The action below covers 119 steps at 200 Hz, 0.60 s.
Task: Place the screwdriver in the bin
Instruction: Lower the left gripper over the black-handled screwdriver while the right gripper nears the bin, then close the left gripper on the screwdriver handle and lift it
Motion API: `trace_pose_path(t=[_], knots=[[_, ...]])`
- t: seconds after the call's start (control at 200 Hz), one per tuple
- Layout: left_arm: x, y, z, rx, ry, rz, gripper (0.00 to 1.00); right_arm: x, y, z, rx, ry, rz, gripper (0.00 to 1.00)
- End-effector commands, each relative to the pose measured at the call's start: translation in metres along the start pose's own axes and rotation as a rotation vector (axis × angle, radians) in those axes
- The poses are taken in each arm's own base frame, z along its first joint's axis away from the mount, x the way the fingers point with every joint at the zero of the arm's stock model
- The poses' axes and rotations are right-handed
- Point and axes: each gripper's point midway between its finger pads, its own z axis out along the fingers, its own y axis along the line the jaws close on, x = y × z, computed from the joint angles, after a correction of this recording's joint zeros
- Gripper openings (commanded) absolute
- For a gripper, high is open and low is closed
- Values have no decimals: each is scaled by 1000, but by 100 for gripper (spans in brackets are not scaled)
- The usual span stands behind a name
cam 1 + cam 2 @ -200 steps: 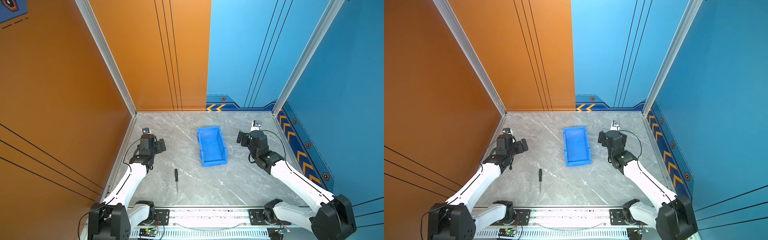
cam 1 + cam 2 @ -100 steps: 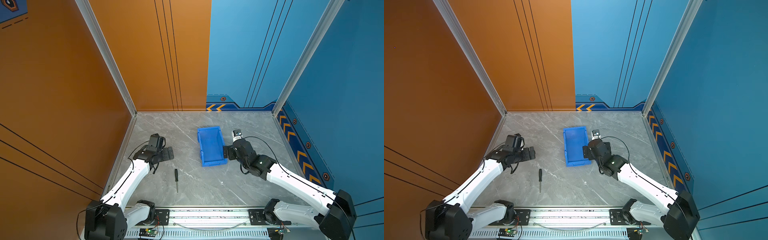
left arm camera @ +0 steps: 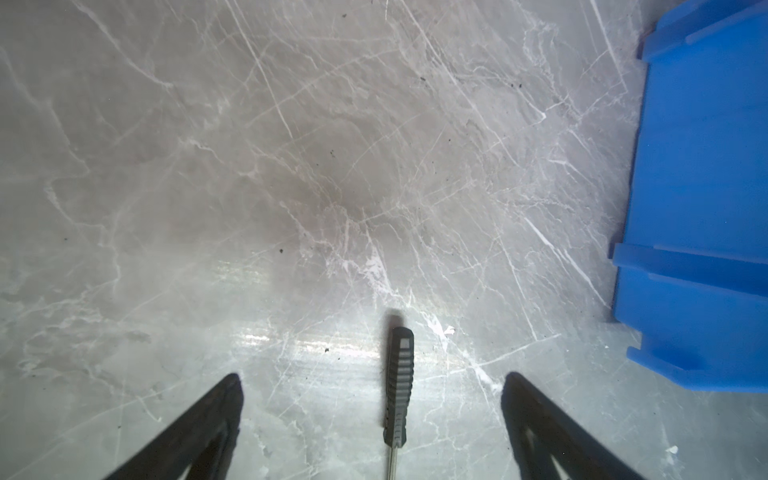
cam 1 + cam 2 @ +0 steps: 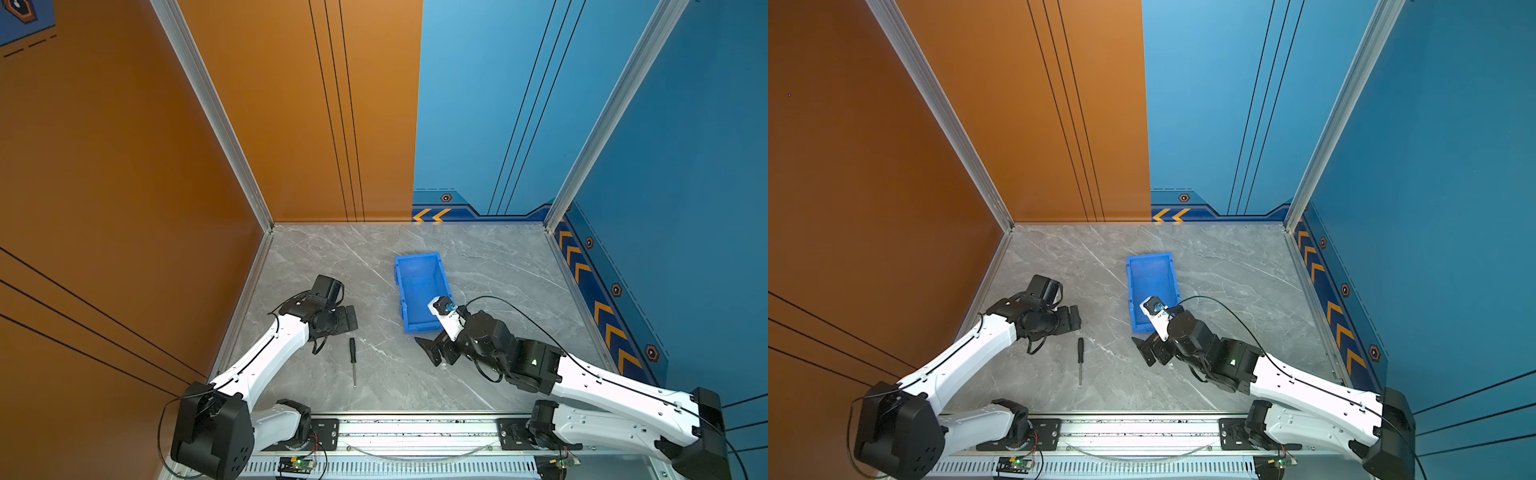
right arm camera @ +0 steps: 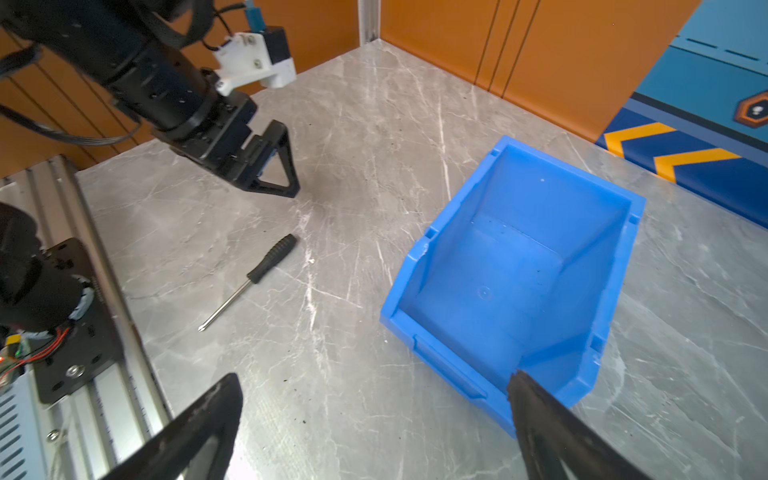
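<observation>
My left gripper needs to go down and back toward the base bar, its open fingers around the screwdriver's black handle (image 4: 353,349) (image 3: 398,390), as the screwdriver lies flat below them.
The screwdriver (image 4: 353,361) (image 4: 1080,360), with a black handle and a thin silver shaft, lies flat on the marble table near the front left. My left gripper (image 4: 352,319) (image 4: 1075,319) hovers open just beyond its handle end. In the left wrist view the handle (image 3: 400,382) lies between the spread fingers of the left gripper (image 3: 372,376), untouched. The blue bin (image 4: 419,286) (image 4: 1152,282) (image 5: 519,270) stands empty at mid-table. My right gripper (image 4: 428,352) (image 4: 1144,351) (image 5: 372,376) is open and empty at the bin's near end, one finger in front of its low lip.
The bin's side wall (image 3: 698,208) stands a short way off from the left gripper. The aluminium base rail (image 4: 415,432) runs along the table's front edge. Orange and blue walls enclose the other three sides. The right arm's black cable (image 4: 511,303) arcs over the table beside the bin.
My left gripper has swung in from the left wall towards the screwdriver's handle. My right arm has moved from the bin's right side to its near end.
</observation>
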Motion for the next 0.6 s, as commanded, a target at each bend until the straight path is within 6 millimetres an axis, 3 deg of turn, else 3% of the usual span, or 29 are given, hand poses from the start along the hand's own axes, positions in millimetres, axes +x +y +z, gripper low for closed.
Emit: trace_pose_path(t=[0.0, 0.22, 0.591], knots=[[21, 1, 8, -21, 73, -21, 98, 4, 23, -6, -113, 32, -65, 100], [36, -6, 23, -66, 132, 2, 100, 19, 34, -8, -165, 84, -112, 100], [50, -17, 47, -112, 219, 42, 92, 39, 44, 12, -211, 177, -211, 100]])
